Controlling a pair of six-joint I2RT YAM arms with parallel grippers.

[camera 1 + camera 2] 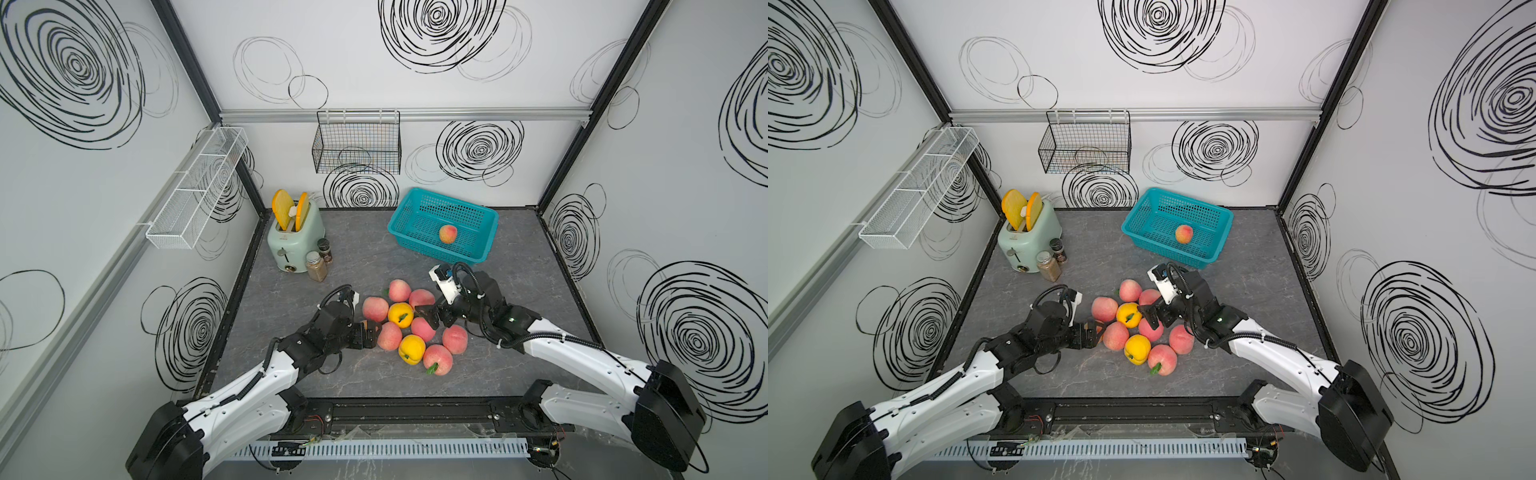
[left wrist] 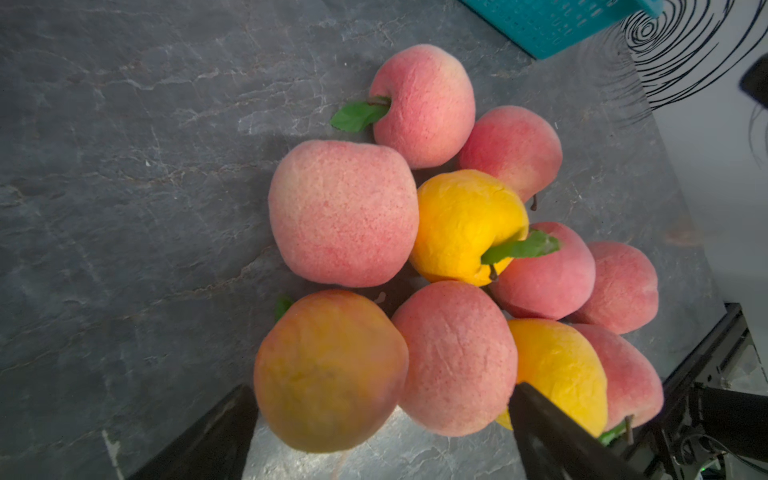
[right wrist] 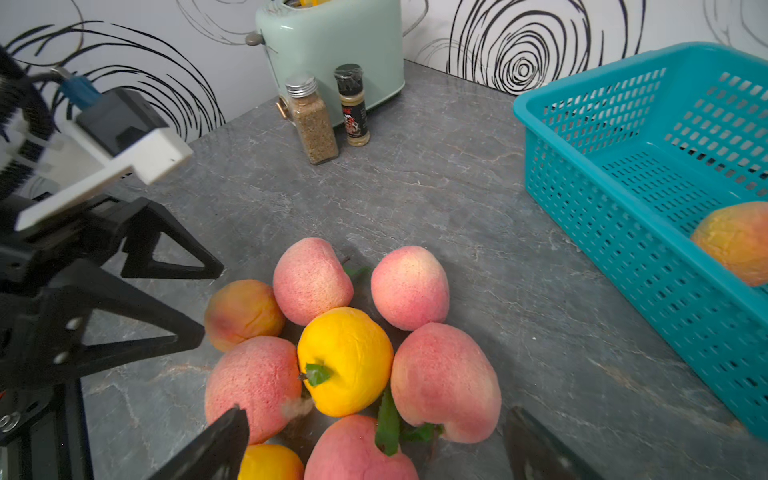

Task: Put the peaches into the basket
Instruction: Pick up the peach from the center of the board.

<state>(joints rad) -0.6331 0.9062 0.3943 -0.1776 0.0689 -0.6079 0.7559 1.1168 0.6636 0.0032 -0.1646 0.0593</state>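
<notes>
My left gripper moves down over the orange-blush peach point(image 1: 1101, 328) point(image 2: 331, 372) next, working one finger in beside the pink peach before closing, since both peaches sit between the open fingers.
Several peaches point(image 1: 401, 314) lie bunched in the middle of the grey table, most pink-red, two bright yellow. One more peach point(image 1: 448, 234) rests inside the turquoise basket point(image 1: 424, 232) at the back right. My left gripper point(image 1: 372, 334) is low at the bunch's left edge and open. In the left wrist view an orange-blush peach point(image 2: 330, 374) and a pink peach point(image 2: 457, 357) sit between its fingers point(image 2: 548, 428). My right gripper point(image 1: 428, 318) hangs open over the bunch's right side. Its wrist view shows its fingers point(image 3: 220, 440) either side of a pink peach point(image 3: 357, 453).
A mint toaster point(image 1: 295, 241) holding orange-yellow slices point(image 1: 282, 210) stands at the back left, with two spice jars point(image 1: 316, 266) in front of it. A black wire basket point(image 1: 357, 145) hangs on the back wall. A white mesh rack point(image 1: 199, 187) hangs on the left wall.
</notes>
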